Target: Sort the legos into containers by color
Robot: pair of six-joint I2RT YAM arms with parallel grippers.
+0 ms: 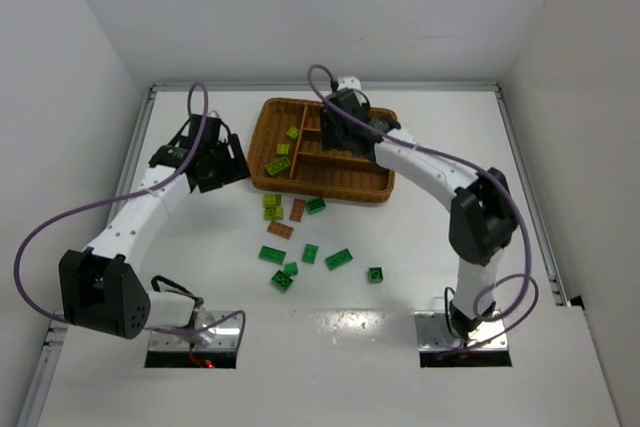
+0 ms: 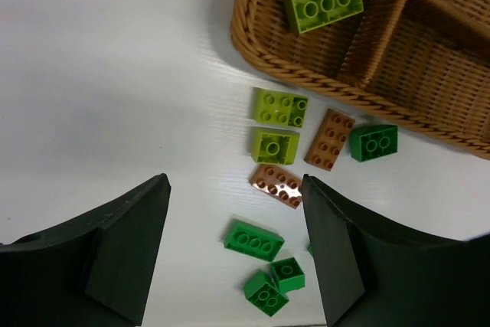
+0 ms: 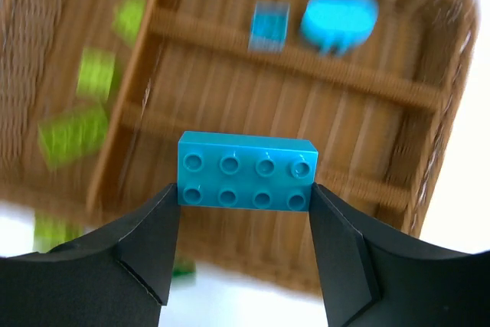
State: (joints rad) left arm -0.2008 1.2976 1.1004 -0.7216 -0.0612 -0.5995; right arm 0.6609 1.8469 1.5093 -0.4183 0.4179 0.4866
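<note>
My right gripper carries the cyan lego away from my base over the far narrow section next, toward its end by the yellow-green legos [image 1: 279,164].
My right gripper [image 3: 245,191] is shut on a cyan 2x4 lego [image 3: 246,171] and holds it above the narrow sections of the brown wicker tray [image 3: 291,63]. Two cyan pieces [image 3: 338,19] lie in the far narrow section. The tall left section holds yellow-green legos [image 1: 279,164]. My left gripper [image 2: 234,183] is open and empty, above the table left of the tray [image 1: 375,187]. Below it lie yellow-green [image 2: 280,108], brown-orange [image 2: 276,186] and dark green legos [image 2: 253,240]. In the top view my right gripper [image 1: 345,127] is over the tray's middle and my left gripper [image 1: 215,162] is at its left.
Several dark green legos [image 1: 338,259] are scattered in front of the tray, one off to the right [image 1: 375,274]. White walls close in the table at the left, back and right. Purple cables [image 1: 60,222] loop beside both arms.
</note>
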